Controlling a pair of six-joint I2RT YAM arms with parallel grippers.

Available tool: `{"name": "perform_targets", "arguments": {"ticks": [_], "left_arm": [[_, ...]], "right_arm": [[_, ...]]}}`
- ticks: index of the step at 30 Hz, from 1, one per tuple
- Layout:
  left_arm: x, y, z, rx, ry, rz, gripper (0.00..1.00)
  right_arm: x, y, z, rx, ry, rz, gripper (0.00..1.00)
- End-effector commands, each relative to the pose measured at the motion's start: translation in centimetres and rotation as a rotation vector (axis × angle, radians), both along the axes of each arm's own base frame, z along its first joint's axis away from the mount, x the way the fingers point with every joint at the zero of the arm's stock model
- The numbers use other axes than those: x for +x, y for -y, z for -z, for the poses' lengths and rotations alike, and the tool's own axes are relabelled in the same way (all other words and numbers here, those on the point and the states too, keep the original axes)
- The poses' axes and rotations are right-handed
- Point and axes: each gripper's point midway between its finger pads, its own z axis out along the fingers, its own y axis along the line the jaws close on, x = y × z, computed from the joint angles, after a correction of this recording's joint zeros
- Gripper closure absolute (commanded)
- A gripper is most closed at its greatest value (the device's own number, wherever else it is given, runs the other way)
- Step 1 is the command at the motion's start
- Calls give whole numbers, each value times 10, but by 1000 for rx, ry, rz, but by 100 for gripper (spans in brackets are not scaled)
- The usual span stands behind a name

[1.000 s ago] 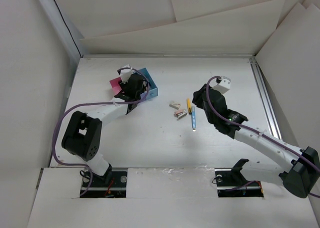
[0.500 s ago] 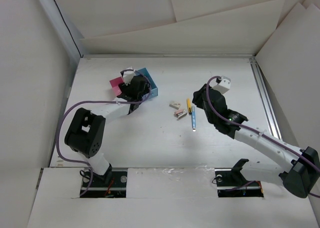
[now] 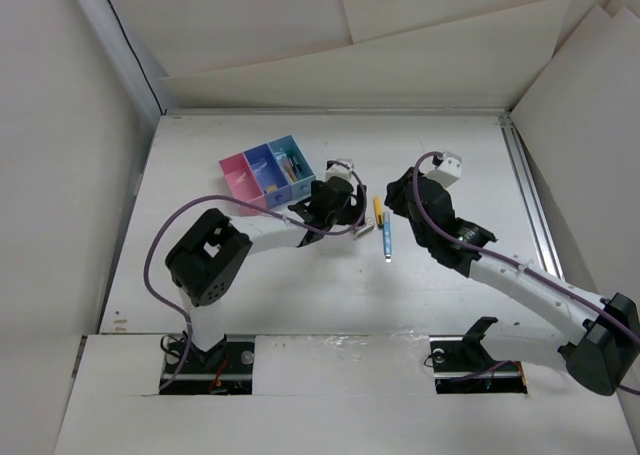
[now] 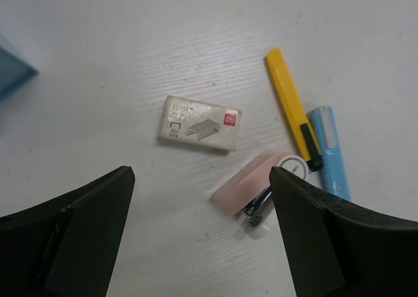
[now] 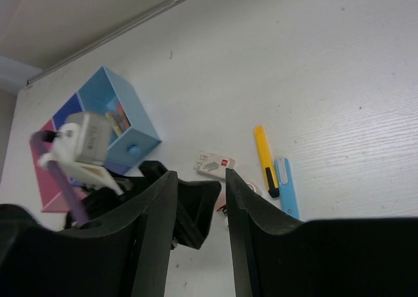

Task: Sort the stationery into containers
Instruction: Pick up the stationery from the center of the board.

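The left gripper lowers its fingers outward around the short ends of the small beige box (image 4: pixel 199 123) below and outward of it next, since those ends fit the open gap.
My left gripper (image 3: pixel 338 207) is open and empty, low over the loose stationery. In the left wrist view its gap (image 4: pixel 202 245) sits just short of a pink block-like piece with a metal part (image 4: pixel 251 189). A small beige box (image 4: pixel 199 123), a yellow pen-like piece (image 4: pixel 290 104) and a light blue one (image 4: pixel 328 150) lie beyond. The joined trays stand at the back left: pink (image 3: pixel 238 172), dark blue (image 3: pixel 263 165) and light blue (image 3: pixel 292 158), the last with items inside. My right gripper (image 3: pixel 400 200) hovers to the right of the pens, its jaws a little apart and empty (image 5: pixel 200 174).
The yellow piece (image 3: pixel 378 211) and the blue one (image 3: pixel 386 237) lie between the two grippers. White walls bound the table at the back (image 3: pixel 330 108), and a rail (image 3: pixel 525 190) runs along the right. The right wrist view shows the trays (image 5: pixel 104 121) behind my left gripper.
My left gripper has swung right, from over the trays to just above the loose pieces in the middle. The trays now show uncovered. The right arm has not moved.
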Motion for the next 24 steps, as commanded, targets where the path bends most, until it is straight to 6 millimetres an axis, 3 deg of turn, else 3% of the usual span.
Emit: {"name": "perform_targets", "arguments": {"ticks": [1, 5, 6, 8, 13, 22, 24], "left_arm": [[7, 11, 4, 29, -7, 78, 17], [13, 22, 15, 46, -23, 110, 17], [11, 20, 26, 73, -40, 117, 17], [20, 24, 23, 73, -24, 100, 17], [24, 19, 42, 152, -47, 100, 20], [25, 9, 55, 201, -58, 65, 34], [26, 2, 61, 234, -60, 37, 43]], "right_arm": [[0, 0, -19, 41, 57, 2, 59], [0, -3, -16, 37, 48, -7, 59], [0, -3, -16, 37, 48, -7, 59], [0, -3, -16, 37, 48, -7, 59], [0, -3, -16, 37, 48, -7, 59], [1, -4, -13, 31, 42, -7, 59], [1, -4, -13, 31, 42, -7, 59]]}}
